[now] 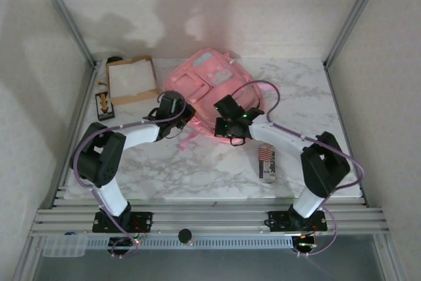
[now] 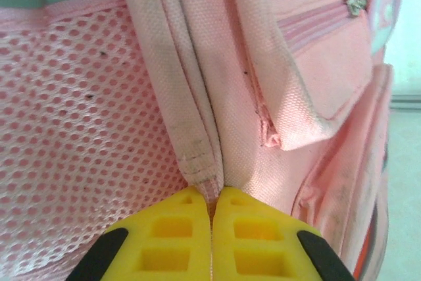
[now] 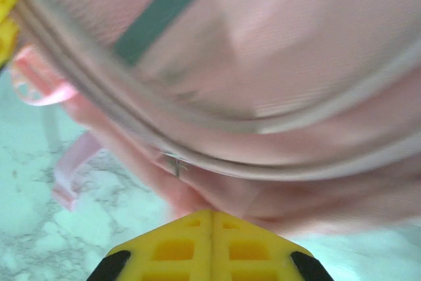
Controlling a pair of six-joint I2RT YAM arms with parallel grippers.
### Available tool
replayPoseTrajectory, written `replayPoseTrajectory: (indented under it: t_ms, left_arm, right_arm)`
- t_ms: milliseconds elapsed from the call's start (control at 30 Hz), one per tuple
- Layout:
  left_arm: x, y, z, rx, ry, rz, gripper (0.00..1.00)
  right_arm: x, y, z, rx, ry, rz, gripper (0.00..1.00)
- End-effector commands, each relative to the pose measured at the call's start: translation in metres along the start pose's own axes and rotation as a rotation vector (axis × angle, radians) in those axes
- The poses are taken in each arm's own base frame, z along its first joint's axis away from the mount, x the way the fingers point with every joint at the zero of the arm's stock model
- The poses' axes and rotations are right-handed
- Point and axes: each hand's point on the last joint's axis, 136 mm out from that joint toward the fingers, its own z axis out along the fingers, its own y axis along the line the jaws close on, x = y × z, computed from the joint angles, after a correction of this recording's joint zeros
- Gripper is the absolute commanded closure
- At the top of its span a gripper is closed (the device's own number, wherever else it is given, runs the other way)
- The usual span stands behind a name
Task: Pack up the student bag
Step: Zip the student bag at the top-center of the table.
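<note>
I need to draw my right gripper sideways along the zipper toward the corner of the bag where my left gripper pinches the seam, then let go of the zipper's pink plastic pull.
The student bag point(image 1: 207, 87), a big pink backpack, lies at the back middle of the marble table. My left gripper point(image 1: 179, 114) is at its left near corner. In the left wrist view its yellow fingers point(image 2: 174, 235) are shut on a folded pink seam point(image 2: 204, 162), between the bag's mesh side pocket point(image 2: 72, 129) and a zipped front pocket point(image 2: 322, 37). My right gripper point(image 1: 231, 125) is at the bag's near edge. Its jaws are shut with the tips point(image 3: 212, 214) pressed against pink fabric just under a zipper line point(image 3: 174, 162). Whether any fabric is pinched there is unclear.
A shallow brown cardboard box point(image 1: 131, 80) with white paper sits at the back left, with a small dark card point(image 1: 104, 105) in front of it. A pale pouch with a flag print point(image 1: 266, 162) lies at the front right. Loose pink straps point(image 3: 69, 172) trail onto the table.
</note>
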Motion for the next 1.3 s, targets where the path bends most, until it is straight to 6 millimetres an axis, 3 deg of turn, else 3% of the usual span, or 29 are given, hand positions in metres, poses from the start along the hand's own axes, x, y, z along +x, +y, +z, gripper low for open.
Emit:
replayPoseTrajectory:
  t_ms: [0, 100, 200, 300, 467, 533, 800, 967, 1267]
  left_arm:
    - [-0.056, 0.013, -0.007, -0.082, -0.154, 0.027, 1.00]
    - [-0.062, 0.007, -0.012, -0.082, -0.145, 0.055, 0.98]
    - [-0.051, -0.009, -0.018, -0.003, -0.107, 0.044, 0.88]
    - [-0.041, -0.012, -0.017, 0.024, -0.078, 0.026, 0.85]
    - [-0.040, -0.004, -0.026, 0.016, -0.100, 0.001, 0.85]
    - [-0.040, -0.003, -0.024, 0.011, -0.091, 0.006, 0.83]
    - [-0.035, 0.003, -0.016, 0.000, -0.064, 0.008, 0.84]
    - [-0.031, 0.006, -0.013, 0.009, -0.054, 0.002, 0.85]
    - [-0.024, 0.017, -0.006, -0.006, -0.036, -0.012, 0.86]
  right_arm:
    - [0.000, -0.051, -0.017, 0.125, 0.025, 0.003, 1.00]
    - [-0.006, -0.052, -0.026, 0.117, 0.010, -0.020, 1.00]
    - [-0.003, -0.012, -0.023, -0.059, 0.036, -0.082, 1.00]
    - [0.010, 0.026, -0.014, -0.047, 0.065, -0.121, 1.00]
    - [0.014, 0.077, 0.004, -0.039, 0.069, -0.127, 0.66]
    - [0.011, 0.086, 0.011, -0.014, 0.051, -0.122, 0.65]
    - [0.004, 0.090, 0.037, 0.116, 0.043, -0.090, 0.60]
    - [0.007, 0.086, 0.040, 0.121, 0.049, -0.080, 0.60]
    - [0.014, 0.085, 0.078, 0.084, 0.105, -0.047, 0.68]
